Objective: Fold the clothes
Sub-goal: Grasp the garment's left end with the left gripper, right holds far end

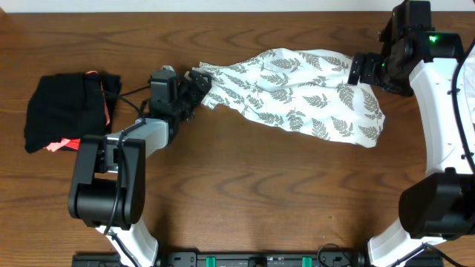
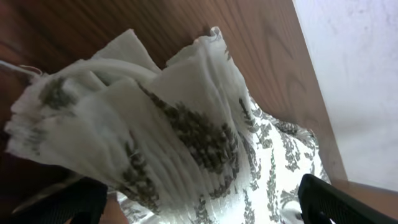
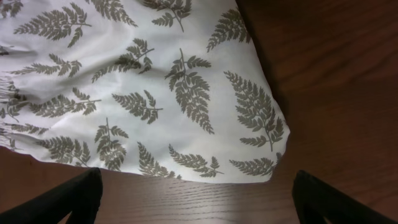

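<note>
My left gripper should next stay at the gathered corner of the dress and bring its spread fingers together across the pleats.
The clothes are a white dress with a grey-green fern print (image 1: 297, 93), lying crumpled across the far middle of the wooden table. My left gripper (image 1: 199, 87) is at its bunched left end. In the left wrist view the fingers (image 2: 199, 198) are wide apart, with the gathered, pleated fabric (image 2: 186, 124) between and ahead of them. My right gripper (image 1: 361, 70) is at the dress's far right edge. In the right wrist view it is open (image 3: 196, 194) over bare wood, with the flat dress edge (image 3: 155, 81) just ahead of the fingers.
A black bundle with coral-pink trim (image 1: 67, 111) lies at the left of the table, beside the left arm. The brown wooden table (image 1: 260, 193) stretches in front of the dress. A pale wall (image 2: 360, 74) lies beyond the table's far edge.
</note>
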You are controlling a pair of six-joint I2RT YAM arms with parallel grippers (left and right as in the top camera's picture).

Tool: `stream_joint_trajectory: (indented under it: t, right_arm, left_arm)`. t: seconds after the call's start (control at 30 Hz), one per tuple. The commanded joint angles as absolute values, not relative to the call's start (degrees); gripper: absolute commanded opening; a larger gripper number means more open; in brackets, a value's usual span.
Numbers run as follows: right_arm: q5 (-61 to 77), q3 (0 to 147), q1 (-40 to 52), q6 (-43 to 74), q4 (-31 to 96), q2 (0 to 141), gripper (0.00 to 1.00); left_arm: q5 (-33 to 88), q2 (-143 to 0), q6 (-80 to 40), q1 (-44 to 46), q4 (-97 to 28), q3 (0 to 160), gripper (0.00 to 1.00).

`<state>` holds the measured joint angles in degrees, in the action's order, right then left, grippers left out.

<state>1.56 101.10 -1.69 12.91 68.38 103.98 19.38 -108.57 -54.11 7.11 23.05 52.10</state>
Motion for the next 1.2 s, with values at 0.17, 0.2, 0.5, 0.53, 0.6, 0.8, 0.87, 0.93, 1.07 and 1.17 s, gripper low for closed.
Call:
stream_joint_trajectory:
  t: [0.17,0.2,0.5,0.53,0.6,0.8,0.87,0.93,1.07,1.17]
  right_arm:
    - [1.78,101.01,-2.61,12.14,69.10,104.49,0.94]
    - [1.78,101.01,-2.59,12.14,69.23,104.49,0.93]
    - [1.78,101.01,-2.61,12.14,70.37,104.49,0.90]
    - [1.78,101.01,-2.61,12.14,70.35,104.49,0.90]
    - [1.78,101.01,-2.61,12.16,70.32,104.49,0.90]
    - [1.78,101.01,-2.61,12.16,70.63,104.49,0.89]
    - [1.78,101.01,-2.61,12.16,70.74,104.49,0.89]
    - [1.78,101.01,-2.61,12.14,70.72,104.49,0.89]
    - [1.78,101.01,-2.61,12.14,70.74,104.49,0.89]
    - [1.76,101.01,-2.61,12.14,70.76,104.49,0.89]
  left_arm:
    - [15.29,-107.48,-53.89,8.97,26.96,52.40,0.98]
    - [15.11,-107.48,-53.89,8.97,27.44,52.40,0.96]
    - [11.99,-107.48,-53.52,8.97,27.97,52.42,0.76]
    - [11.64,-107.48,-53.21,8.99,27.97,52.42,0.72]
    - [11.00,-107.48,-53.19,8.99,27.97,52.42,0.65]
    - [10.72,-107.50,-53.19,8.97,28.03,52.42,0.35]
    - [10.17,-107.50,-53.19,8.97,28.03,52.42,0.30]
    - [9.54,-107.50,-52.95,8.97,28.05,52.42,0.19]
    - [9.32,-107.48,-49.76,8.97,29.41,52.42,0.06]
    - [9.45,-107.46,-47.13,8.97,30.79,52.42,0.06]
